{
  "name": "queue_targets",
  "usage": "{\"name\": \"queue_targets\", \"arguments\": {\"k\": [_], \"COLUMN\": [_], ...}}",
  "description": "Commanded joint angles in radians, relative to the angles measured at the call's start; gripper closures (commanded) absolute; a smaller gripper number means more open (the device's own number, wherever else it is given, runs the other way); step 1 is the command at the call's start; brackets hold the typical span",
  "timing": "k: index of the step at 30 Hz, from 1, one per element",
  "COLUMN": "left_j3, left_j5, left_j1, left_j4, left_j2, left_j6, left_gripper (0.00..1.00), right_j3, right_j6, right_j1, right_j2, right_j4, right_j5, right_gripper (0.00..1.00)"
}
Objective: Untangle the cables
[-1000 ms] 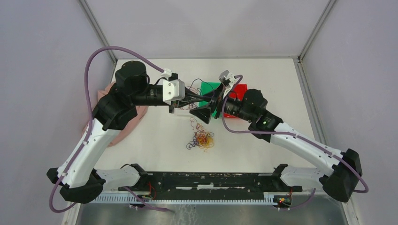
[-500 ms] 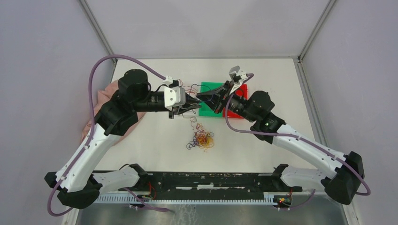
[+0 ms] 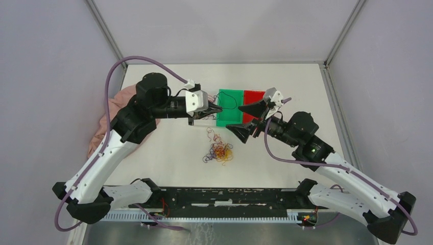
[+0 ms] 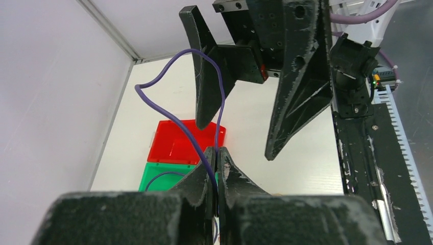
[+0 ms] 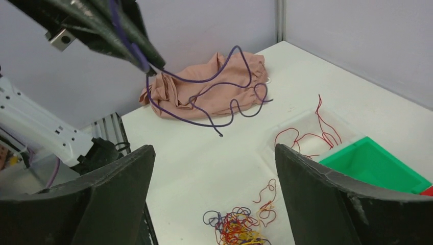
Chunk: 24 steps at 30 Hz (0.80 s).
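Observation:
My right gripper brings its open fingers across next, since the purple cable hangs to its left in the top view. It then closes beside the left gripper's fingers.
A fist-sized clump of red, yellow-orange and purple cables (image 3: 219,152) lies on the white table; it also shows in the right wrist view (image 5: 239,227). My left gripper (image 3: 218,108) is shut on one purple cable (image 4: 168,113) and holds it in the air by the green bin (image 3: 230,116). The cable hangs in loops from the left gripper (image 5: 149,65) in the right wrist view (image 5: 207,97). My right gripper (image 3: 236,118) is wide open and empty, right of the left one; its fingers (image 4: 296,92) face the left wrist camera.
A red bin (image 3: 254,98) adjoins the green one. A clear tray (image 5: 286,127) with red wires (image 5: 306,133) sits left of the green bin (image 5: 378,163). A pink cloth (image 3: 108,120) lies at the table's left edge. Walls enclose the back and sides.
My right gripper has opened wide and pulled back to the right and nearer, away from the left gripper. My left gripper has moved right towards the green bin, still holding the purple cable.

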Motion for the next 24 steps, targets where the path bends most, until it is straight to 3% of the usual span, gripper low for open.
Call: {"name": "queue_targets", "arguments": {"k": [1, 7, 14, 24], "left_j3": [0.065, 0.11, 0.147, 0.14], "left_j5": [0.064, 0.141, 0.197, 0.221], "left_j1": [0.003, 0.002, 0.004, 0.003], "left_j4": [0.021, 0.0, 0.009, 0.038], "left_j2": [0.013, 0.041, 0.064, 0.066], "left_j6": [-0.03, -0.153, -0.282, -0.361], "left_gripper": [0.97, 0.97, 0.97, 0.97], "right_j3": [0.066, 0.127, 0.071, 0.11], "right_j6": [-0.147, -0.207, -0.163, -0.228], "right_j1": [-0.003, -0.003, -0.003, -0.003], "right_j2": [-0.034, 0.029, 0.033, -0.014], "right_j4": [-0.073, 0.019, 0.228, 0.07], "right_j5": [-0.085, -0.219, -0.24, -0.366], "right_gripper": [0.03, 0.0, 0.0, 0.06]}}
